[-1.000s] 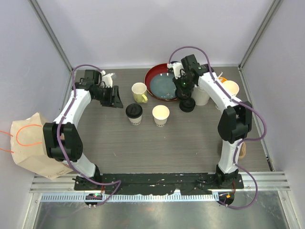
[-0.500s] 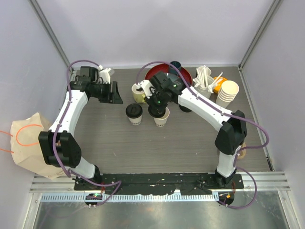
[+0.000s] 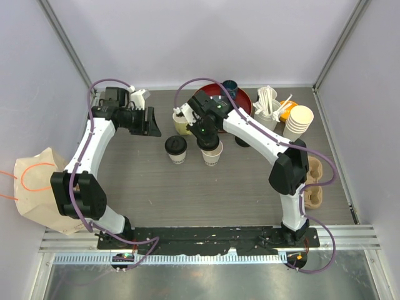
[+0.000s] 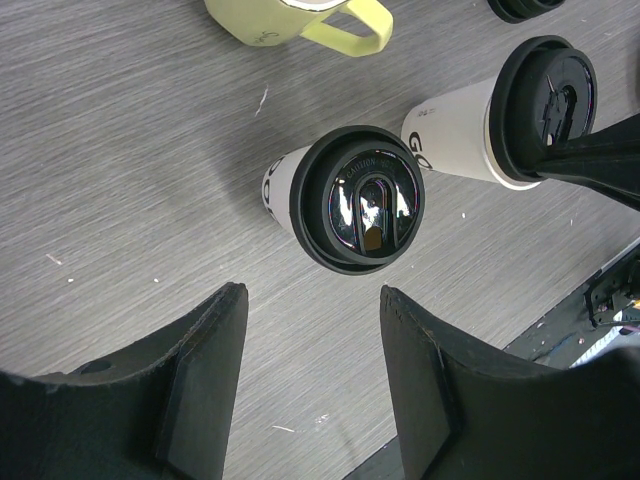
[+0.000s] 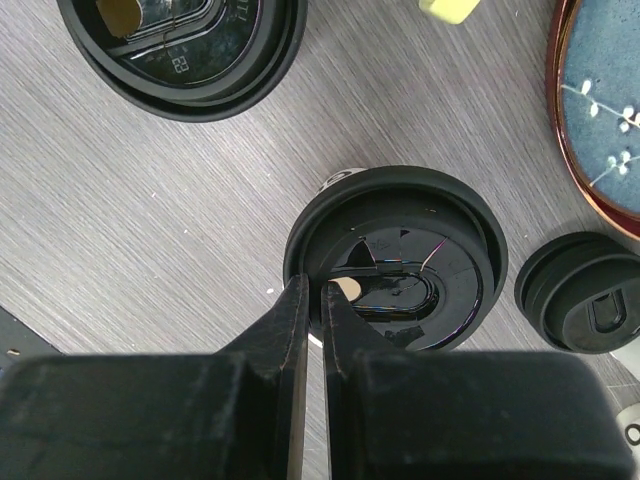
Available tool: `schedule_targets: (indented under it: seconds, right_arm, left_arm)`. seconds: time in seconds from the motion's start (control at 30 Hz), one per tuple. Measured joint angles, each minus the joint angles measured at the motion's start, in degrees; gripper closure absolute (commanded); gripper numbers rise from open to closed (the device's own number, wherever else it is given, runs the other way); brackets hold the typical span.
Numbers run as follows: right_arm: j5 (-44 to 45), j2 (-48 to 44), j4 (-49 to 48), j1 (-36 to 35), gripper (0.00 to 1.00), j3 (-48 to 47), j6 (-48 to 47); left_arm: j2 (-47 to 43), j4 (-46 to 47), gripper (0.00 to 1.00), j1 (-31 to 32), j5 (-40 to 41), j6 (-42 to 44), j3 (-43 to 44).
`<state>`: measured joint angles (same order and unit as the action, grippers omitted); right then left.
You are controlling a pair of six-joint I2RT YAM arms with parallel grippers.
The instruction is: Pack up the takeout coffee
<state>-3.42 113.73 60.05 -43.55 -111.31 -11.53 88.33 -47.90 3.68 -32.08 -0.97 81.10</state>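
Observation:
I will move my right gripper back and down to seat the lid over the cup's mouth (image 3: 212, 148) (image 5: 392, 268) before I open it, because the cup's cream rim still shows past the near side of the lid.
Two cream-white paper cups stand mid-table. The left cup (image 3: 176, 150) wears its black lid and shows in the left wrist view (image 4: 357, 197). The right cup (image 3: 212, 156) has a black lid (image 5: 395, 255) resting over its mouth. My right gripper (image 5: 313, 286) is shut on that lid's near rim and hovers over the cup in the top view (image 3: 208, 140). The same cup shows in the left wrist view (image 4: 455, 130). My left gripper (image 4: 310, 300) is open and empty, up-left of the lidded cup in the top view (image 3: 150, 122).
A pale yellow mug (image 3: 181, 123) stands behind the cups. A red plate (image 3: 245, 101) holds a blue dish, with a dark blue cup (image 3: 230, 84) behind. A spare black lid (image 5: 585, 300), stacked paper cups (image 3: 299, 120), a cardboard cup carrier (image 3: 314, 181) and a paper bag (image 3: 37, 187) are around.
My right arm carried the black lid from beside the red plate leftward and set it over the open cup. My left gripper drew back slightly toward the far left.

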Motion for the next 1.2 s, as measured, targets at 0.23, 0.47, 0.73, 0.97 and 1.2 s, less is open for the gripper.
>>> schedule_targets:
  seconds: [0.23, 0.47, 0.73, 0.97, 1.2]
  right_arm:
    - [1.44, 1.79, 3.8, -0.24, 0.99, -2.49, 1.18]
    - [1.16, 1.79, 4.92, -0.24, 0.99, -2.1, 1.42]
    - [0.81, 2.01, 4.68, -0.22, 0.99, -0.98, 1.42]
    - [0.48, 2.32, 4.2, -0.24, 0.99, 0.13, 1.44]
    - [-0.22, 1.68, 1.79, -0.22, 0.99, 2.49, 1.81]
  left_arm:
    - [0.0, -0.04, 0.41, 0.0, 0.0, 0.0, 0.0]
    - [0.0, -0.2, 0.41, 0.0, 0.0, 0.0, 0.0]
    - [0.0, -0.42, 0.41, 0.0, 0.0, 0.0, 0.0]
    - [0.0, -0.48, 0.4, 0.0, 0.0, 1.2, 0.0]
    - [0.02, -0.74, 0.4, 0.0, 0.0, 1.51, 0.0]
